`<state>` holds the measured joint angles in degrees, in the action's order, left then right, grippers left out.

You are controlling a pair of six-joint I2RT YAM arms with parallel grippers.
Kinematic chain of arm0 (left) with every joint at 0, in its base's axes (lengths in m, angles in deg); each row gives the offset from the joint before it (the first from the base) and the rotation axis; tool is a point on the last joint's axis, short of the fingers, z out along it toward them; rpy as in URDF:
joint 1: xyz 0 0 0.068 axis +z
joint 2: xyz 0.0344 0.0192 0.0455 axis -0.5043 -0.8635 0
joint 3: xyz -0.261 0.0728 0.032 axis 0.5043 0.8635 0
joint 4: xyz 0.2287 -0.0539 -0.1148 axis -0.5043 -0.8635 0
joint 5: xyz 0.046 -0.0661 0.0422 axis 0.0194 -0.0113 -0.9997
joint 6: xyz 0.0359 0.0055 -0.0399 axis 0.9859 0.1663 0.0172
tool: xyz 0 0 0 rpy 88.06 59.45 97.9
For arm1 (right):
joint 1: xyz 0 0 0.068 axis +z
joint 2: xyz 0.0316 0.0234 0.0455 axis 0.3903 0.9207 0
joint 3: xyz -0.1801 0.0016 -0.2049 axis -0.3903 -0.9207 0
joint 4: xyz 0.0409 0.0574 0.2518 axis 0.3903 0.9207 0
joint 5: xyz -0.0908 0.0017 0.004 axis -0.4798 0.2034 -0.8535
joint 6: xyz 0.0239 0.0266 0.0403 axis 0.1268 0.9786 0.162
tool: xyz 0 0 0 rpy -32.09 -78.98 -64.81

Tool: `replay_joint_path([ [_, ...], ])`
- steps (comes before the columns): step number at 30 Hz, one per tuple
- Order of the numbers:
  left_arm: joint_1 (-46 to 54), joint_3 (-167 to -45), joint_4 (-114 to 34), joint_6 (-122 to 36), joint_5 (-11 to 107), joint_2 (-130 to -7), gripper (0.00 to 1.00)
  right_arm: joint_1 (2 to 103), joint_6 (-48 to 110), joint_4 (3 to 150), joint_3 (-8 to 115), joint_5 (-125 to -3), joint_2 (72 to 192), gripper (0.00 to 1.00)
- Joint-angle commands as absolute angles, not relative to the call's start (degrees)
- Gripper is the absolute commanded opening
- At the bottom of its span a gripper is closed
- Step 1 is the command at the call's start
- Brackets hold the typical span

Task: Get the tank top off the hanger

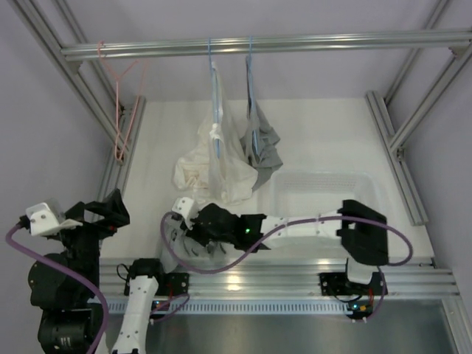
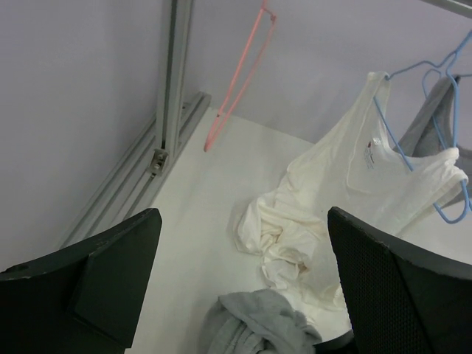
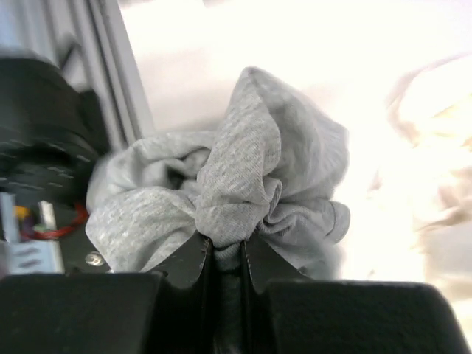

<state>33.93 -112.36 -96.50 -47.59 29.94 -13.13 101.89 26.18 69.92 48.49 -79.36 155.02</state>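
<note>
My right gripper should next lift the grey garment across over the clear plastic bin (image 1: pixel 325 198) and then lower it inside, because the garment is free of any hanger.
A white tank top (image 1: pixel 215 151) hangs on a blue hanger (image 1: pixel 214 88) from the top rail, its lower part bunched on the table; it also shows in the left wrist view (image 2: pixel 369 177). A grey tank top (image 1: pixel 263 147) hangs on a second blue hanger (image 1: pixel 251 81) beside it. My right gripper (image 3: pixel 227 247) is shut on a crumpled grey garment (image 3: pixel 243 184), low over the near table edge (image 1: pixel 199 228). That garment shows in the left wrist view (image 2: pixel 258 324). My left gripper (image 2: pixel 243 295) is open and empty at the near left (image 1: pixel 96 214).
An empty pink hanger (image 1: pixel 122 103) hangs at the rail's left end, also visible in the left wrist view (image 2: pixel 240 81). A clear plastic bin (image 1: pixel 328 193) stands on the right of the table. Aluminium frame posts (image 1: pixel 110 147) run along both sides.
</note>
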Motion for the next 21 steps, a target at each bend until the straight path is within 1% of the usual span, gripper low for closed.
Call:
replay_joint_path([
  [1, 33.4, -110.1, -93.8, -45.5, 36.8, -14.0, 0.99, 102.8, 27.2, 66.3, 45.8, -79.4, 140.2, 0.0],
  [5, 33.2, -107.7, -93.2, -45.0, 45.8, -17.5, 0.99, 102.8, 28.6, 68.5, 40.6, -81.5, 130.1, 0.0],
  [8, 33.3, -107.4, -93.0, -45.4, 48.5, -19.3, 0.99, 102.9, 29.1, 70.0, 36.5, -82.6, 121.0, 0.0],
  [11, 33.4, -107.2, -91.9, -45.5, 51.4, -20.7, 0.99, 102.7, 29.8, 75.4, 35.4, -86.2, 112.0, 0.0],
  [12, 33.4, -107.1, -91.5, -45.6, 51.7, -21.1, 0.99, 102.8, 29.8, 79.2, 35.7, -88.3, 107.7, 0.0],
  [15, 33.3, -106.3, -90.9, -45.5, 51.8, -21.2, 0.99, 102.8, 29.8, 84.1, 37.6, -91.1, 100.3, 0.0],
  [18, 33.4, -105.1, -90.2, -45.3, 51.2, -21.0, 0.99, 102.8, 29.8, 90.2, 40.7, -92.5, 95.1, 0.0],
  [21, 33.3, -104.2, -89.7, -45.1, 50.4, -20.7, 0.99, 102.8, 29.6, 94.9, 44.3, -95.1, 92.6, 0.0],
])
